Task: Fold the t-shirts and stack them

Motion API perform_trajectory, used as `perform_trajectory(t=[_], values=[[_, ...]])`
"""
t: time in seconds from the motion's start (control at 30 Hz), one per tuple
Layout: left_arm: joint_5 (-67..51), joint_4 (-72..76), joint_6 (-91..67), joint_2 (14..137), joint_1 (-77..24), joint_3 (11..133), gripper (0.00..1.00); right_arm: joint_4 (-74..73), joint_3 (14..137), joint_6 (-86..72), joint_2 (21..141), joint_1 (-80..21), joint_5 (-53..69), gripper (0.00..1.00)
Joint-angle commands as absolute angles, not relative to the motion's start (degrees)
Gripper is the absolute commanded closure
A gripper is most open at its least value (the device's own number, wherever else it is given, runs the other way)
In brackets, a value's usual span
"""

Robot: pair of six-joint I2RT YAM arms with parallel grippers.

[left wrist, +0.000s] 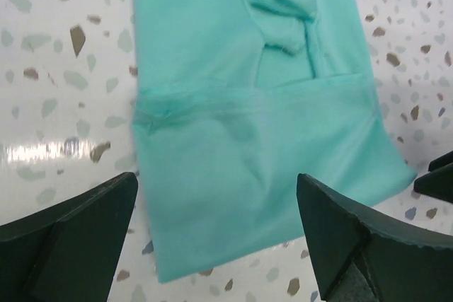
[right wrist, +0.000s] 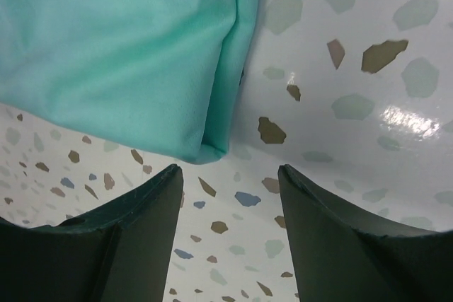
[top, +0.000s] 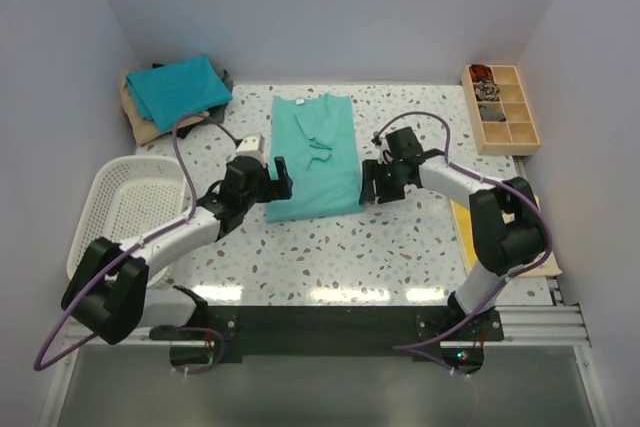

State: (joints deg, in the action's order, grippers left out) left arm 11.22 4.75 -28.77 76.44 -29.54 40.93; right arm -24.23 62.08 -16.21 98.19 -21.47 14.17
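The shirt's near basket-side corner (left wrist: pixel 164 272) lies below and back from my left gripper's open fingers, so the left gripper moves down and back onto it next.
A light sea-green t-shirt (top: pixel 315 155) lies on the speckled table, folded lengthwise into a long strip with sleeves tucked on top. My left gripper (top: pixel 277 179) is open and empty, just above the shirt's near left corner; the left wrist view shows the shirt (left wrist: pixel 248 118) between its open fingers (left wrist: pixel 85 231). My right gripper (top: pixel 368 185) is open and empty at the shirt's near right corner (right wrist: pixel 212 148), its fingers (right wrist: pixel 134 224) over bare table. A folded teal-blue shirt (top: pixel 178 87) rests on a tan one (top: pixel 142 123) at the back left.
A white mesh basket (top: pixel 125 212) stands at the left edge. A wooden compartment box (top: pixel 500 107) sits at the back right. Flat yellow and tan sheets (top: pixel 462 229) lie under the right arm. Grey walls enclose the table on three sides.
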Motion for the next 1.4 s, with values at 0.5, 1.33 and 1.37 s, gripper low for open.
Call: perform_trajectory(t=[0.5, 1.33, 1.37], values=[[6.1, 7.6, -40.6, 71.1, -29.2, 23.7, 0.02, -11.8, 56.9, -22.9, 102.5, -19.0, 32.8, 0.38], [-1.8, 15.4, -38.6, 80.0, -29.4, 23.6, 1.0, -3.9, 52.8, -26.3, 106.7, -19.0, 39.6, 0.98], [-2.0, 14.2, -38.6, 78.0, -29.4, 23.5, 1.0, -4.4, 51.6, -26.0, 105.7, -19.0, 39.1, 0.98]])
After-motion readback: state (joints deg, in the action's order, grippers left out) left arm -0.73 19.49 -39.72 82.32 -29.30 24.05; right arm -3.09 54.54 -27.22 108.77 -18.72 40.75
